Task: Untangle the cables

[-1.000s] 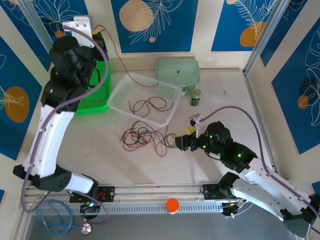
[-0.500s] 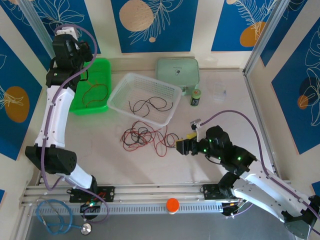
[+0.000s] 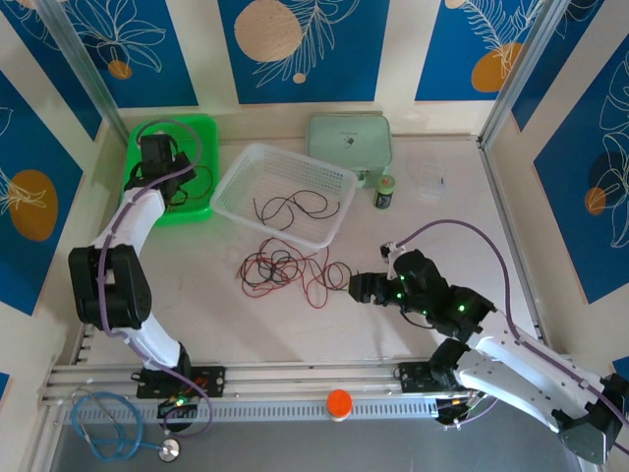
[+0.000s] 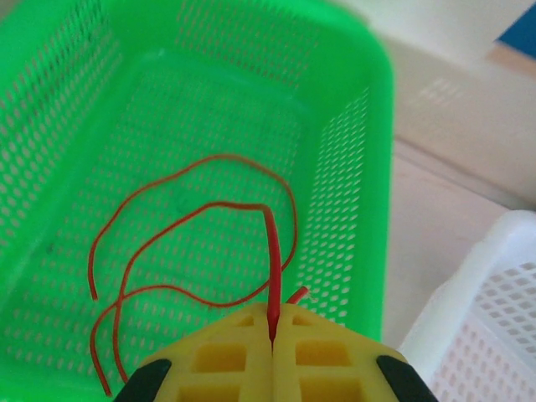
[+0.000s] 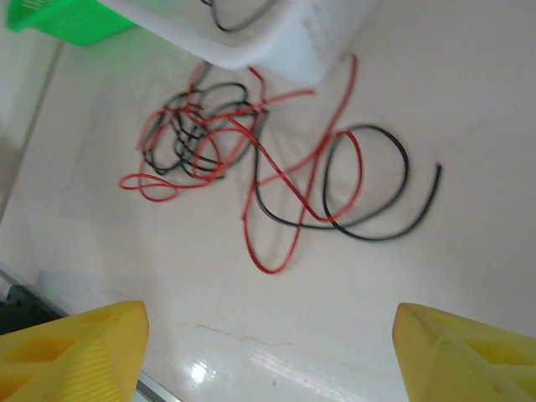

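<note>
I will lower my right gripper toward the tangle (image 5: 251, 151) next, onto the black cable's curve by the red loop.
A tangle of red and black cables (image 3: 287, 269) lies on the table in front of the white basket (image 3: 242, 175); in the right wrist view the tangle (image 5: 251, 151) spreads out ahead of the fingers. One black cable (image 3: 291, 206) lies inside the white basket. My left gripper (image 3: 157, 163) is low over the green basket (image 3: 201, 128), shut on a red cable (image 4: 201, 209) that loops over the basket floor (image 4: 352, 167); the cable runs into the closed jaws (image 4: 273, 322). My right gripper (image 3: 356, 287) is just right of the tangle, open and holding nothing (image 5: 268, 343).
A mint green box (image 3: 349, 143) stands at the back, with a small dark jar (image 3: 384, 192) and a clear cup (image 3: 428, 180) to its right. An orange knob (image 3: 339, 402) sits on the front rail. Blue stethoscope tubing (image 3: 113, 428) lies at the front left.
My left arm has come down from high up into the green basket, bringing the red cable with it. My right gripper has shifted slightly nearer and lower.
</note>
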{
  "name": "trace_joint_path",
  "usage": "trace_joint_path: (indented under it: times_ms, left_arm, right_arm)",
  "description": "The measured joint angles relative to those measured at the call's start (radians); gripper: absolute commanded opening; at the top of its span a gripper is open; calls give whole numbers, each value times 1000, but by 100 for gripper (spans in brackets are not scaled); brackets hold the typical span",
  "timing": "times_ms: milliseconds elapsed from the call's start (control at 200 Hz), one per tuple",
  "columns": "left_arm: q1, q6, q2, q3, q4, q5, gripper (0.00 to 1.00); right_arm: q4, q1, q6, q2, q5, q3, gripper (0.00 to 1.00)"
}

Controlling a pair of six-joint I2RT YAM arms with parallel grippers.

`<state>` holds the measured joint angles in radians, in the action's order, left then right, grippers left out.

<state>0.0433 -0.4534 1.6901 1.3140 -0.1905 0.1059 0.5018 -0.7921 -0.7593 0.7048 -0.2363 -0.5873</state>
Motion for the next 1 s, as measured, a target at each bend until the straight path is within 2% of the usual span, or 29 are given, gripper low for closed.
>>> trace_joint_path:
  times_ms: [35, 260, 500, 675, 845, 995]
  left_arm:
    - [5, -20, 21, -1, 0, -3, 4]
    - [34, -112, 112, 1, 8, -61, 66]
    - [37, -124, 94, 24, -2, -151, 99]
    - [37, -98, -38, 33, -57, -210, 100]
    - [11, -60, -237, 42, -144, -235, 100]
    - [-96, -27, -427, 7, -249, -230, 100]
  right_arm:
    - [16, -1, -29, 16, -1, -2, 77]
    - [78, -1, -195, 86, -1, -2, 76]
    - [58, 0, -357, 193, 0, -3, 76]
    - [18, 19, -429, 358, 24, -43, 72]
    - [-121, 22, -465, 479, 93, -80, 65]
    - [-138, 3, -365, 618, 111, -212, 62]
